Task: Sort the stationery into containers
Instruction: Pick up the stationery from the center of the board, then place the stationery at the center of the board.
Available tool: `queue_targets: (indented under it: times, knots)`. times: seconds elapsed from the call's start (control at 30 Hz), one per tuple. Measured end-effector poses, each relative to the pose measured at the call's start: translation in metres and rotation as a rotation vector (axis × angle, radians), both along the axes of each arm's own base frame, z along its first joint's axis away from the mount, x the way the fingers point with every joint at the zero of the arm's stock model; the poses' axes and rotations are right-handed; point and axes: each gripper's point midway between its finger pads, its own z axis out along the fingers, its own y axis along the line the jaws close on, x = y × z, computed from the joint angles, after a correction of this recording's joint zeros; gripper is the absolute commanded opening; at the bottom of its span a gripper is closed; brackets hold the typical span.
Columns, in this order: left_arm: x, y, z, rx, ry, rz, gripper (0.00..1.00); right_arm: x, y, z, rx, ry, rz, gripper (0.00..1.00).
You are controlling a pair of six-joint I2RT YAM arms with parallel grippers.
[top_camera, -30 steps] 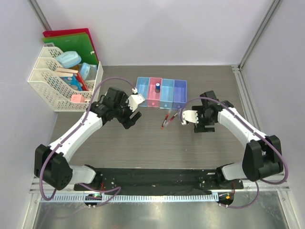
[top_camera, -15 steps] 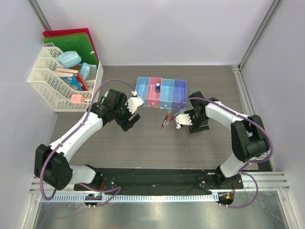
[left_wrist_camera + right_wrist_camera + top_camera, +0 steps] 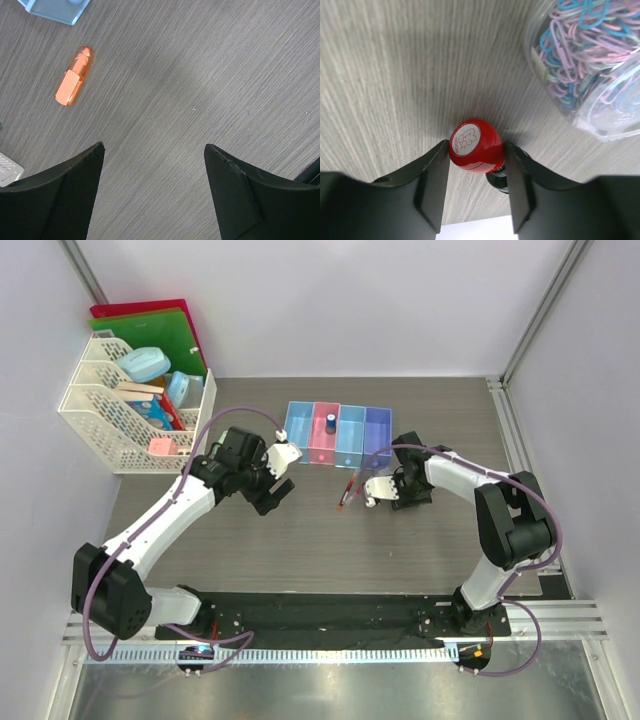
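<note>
My right gripper swings outward next, clear of the tub, and releases the stamp (image 3: 474,144) on the bare tabletop beside the purple bin, to the right of it.
The containers (image 3: 337,436) form a row of four joined bins, with a small blue-and-black piece (image 3: 330,423) in the pink one. Two thin red-and-black pens (image 3: 352,488) lie on the table just in front of them. Beside the pens, my right gripper (image 3: 375,490) is low over the table. In the right wrist view the right gripper (image 3: 476,145) is shut on a red round-capped stamp (image 3: 474,144), one finger pressed against each side. A clear tub of coloured paper clips (image 3: 590,65) lies just beyond. My left gripper (image 3: 154,146) is open over bare table, with the orange marker (image 3: 73,75) lying ahead to its left.
A white lattice rack (image 3: 130,405) with boxes and red and green folders (image 3: 150,325) stands at the back left. A corner of a light blue bin (image 3: 55,9) shows at the top of the left wrist view. Walls close the table on three sides.
My right gripper has moved left towards the pens and its jaws have closed in on the red stamp. The left arm has barely shifted.
</note>
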Motion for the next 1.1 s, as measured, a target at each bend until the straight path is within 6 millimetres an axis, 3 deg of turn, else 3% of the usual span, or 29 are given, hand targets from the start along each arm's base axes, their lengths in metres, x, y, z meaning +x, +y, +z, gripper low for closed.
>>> queue_targets:
  times: [0.2,0.47,0.57,0.7,0.9,1.1]
  knots:
    - [-0.001,0.001,0.002,-0.001,-0.001,0.000,0.81,0.004,0.003,0.000,-0.001,-0.022,-0.001,0.25]
    - [-0.002,0.001,0.004,-0.006,-0.009,0.001,0.81,0.002,0.011,0.003,0.075,-0.024,-0.078,0.21]
    - [-0.003,0.001,0.006,-0.009,-0.014,0.000,0.81,0.006,0.020,0.015,0.173,-0.030,-0.149,0.16]
    - [-0.005,0.001,0.007,-0.016,-0.016,-0.004,0.81,0.029,0.031,0.042,0.349,-0.075,-0.264,0.15]
    - [-0.008,0.003,0.010,-0.022,-0.025,-0.005,0.81,0.057,0.014,0.066,0.588,-0.087,-0.466,0.15]
    - [-0.011,0.003,0.009,-0.024,-0.018,-0.009,0.81,0.079,-0.017,0.068,0.851,-0.001,-0.671,0.15]
